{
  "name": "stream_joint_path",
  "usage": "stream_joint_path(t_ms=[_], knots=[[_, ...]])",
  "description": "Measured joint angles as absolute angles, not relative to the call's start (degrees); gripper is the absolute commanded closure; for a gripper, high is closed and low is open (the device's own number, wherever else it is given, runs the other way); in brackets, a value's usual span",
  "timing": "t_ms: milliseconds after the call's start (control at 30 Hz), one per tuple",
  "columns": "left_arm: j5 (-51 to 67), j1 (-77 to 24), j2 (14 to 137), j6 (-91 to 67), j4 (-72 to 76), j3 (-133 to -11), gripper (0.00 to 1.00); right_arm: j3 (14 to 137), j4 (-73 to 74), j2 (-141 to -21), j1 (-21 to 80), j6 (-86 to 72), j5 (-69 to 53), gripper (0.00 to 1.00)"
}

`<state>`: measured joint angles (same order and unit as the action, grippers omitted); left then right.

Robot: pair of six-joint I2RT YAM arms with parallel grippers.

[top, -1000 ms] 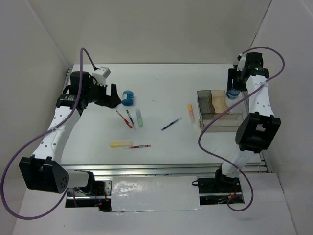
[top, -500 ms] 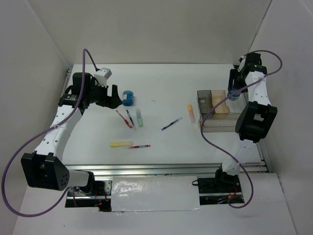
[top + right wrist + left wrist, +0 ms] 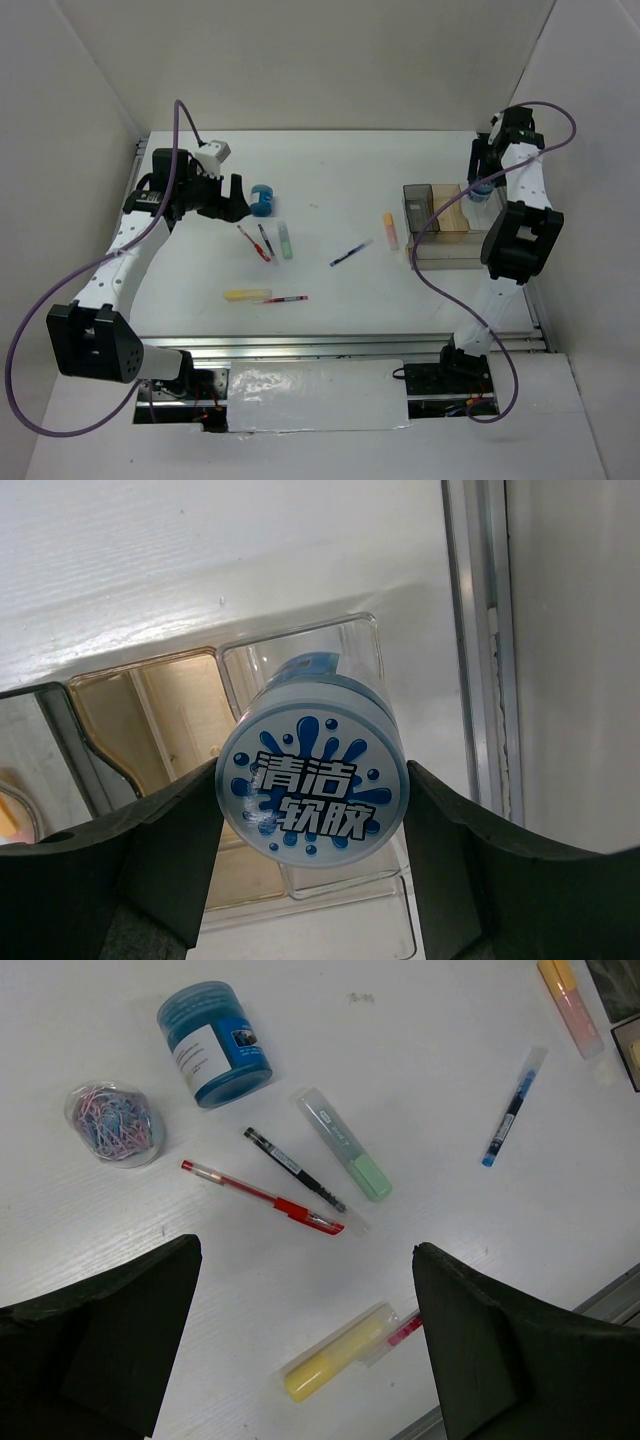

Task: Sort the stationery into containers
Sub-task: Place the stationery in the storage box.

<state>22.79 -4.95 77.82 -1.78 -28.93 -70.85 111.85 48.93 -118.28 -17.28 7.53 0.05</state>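
Observation:
The round blue tub still hangs above the box's rim, so next my right gripper lowers it into the far part of the box's clear end section.
My right gripper (image 3: 312, 815) is shut on a round blue tub with a splash label (image 3: 313, 780), held over the clear end compartment of the brownish-tinted box (image 3: 362, 630); the top view shows the gripper (image 3: 480, 185) at the box's (image 3: 432, 240) far right end. My left gripper (image 3: 307, 1250) is open and empty above scattered items: a red pen (image 3: 262, 1198), a black pen (image 3: 295, 1169), a green highlighter (image 3: 345, 1144), a yellow highlighter (image 3: 335, 1351), a blue pen (image 3: 513, 1107), an orange highlighter (image 3: 571, 1005) and a second blue tub (image 3: 215, 1044).
A small clear tub of coloured paper clips (image 3: 112, 1123) stands left of the blue tub. Another red pen (image 3: 285, 299) lies beside the yellow highlighter (image 3: 247, 295). A metal rail (image 3: 480, 640) and the white side wall run just right of the box.
My right gripper has carried the blue tub a little farther back and right over the box's end. My left gripper has barely shifted.

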Motion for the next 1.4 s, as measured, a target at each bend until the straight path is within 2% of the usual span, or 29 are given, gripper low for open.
stream_joint_path(t_ms=[400, 800, 900, 1100, 1233, 1400], knots=[[22.20, -4.95, 77.93, -1.67, -28.95, -70.85, 0.01, 111.87, 48.82, -120.46, -17.58, 7.53, -0.40, 0.65], [21.71, -4.95, 78.35, -1.58, -29.02, -70.85, 0.01, 111.87, 48.62, -123.26, -17.93, 6.81, -2.83, 0.60], [21.71, -4.95, 79.00, -1.61, -29.10, -70.85, 0.01, 111.87, 48.36, -123.26, -18.00, 6.57, -2.87, 0.54], [21.71, -4.97, 79.64, -1.63, -29.12, -70.85, 0.01, 112.40, 47.62, -124.09, -18.04, 5.96, -3.01, 0.34], [21.69, -4.97, 79.64, -1.67, -29.12, -70.85, 0.01, 112.51, 47.37, -124.95, -18.24, 5.61, -3.49, 0.31], [21.67, -4.97, 79.64, -1.67, -29.12, -70.85, 0.01, 112.51, 47.35, -125.47, -18.55, 5.37, -3.86, 0.21]])
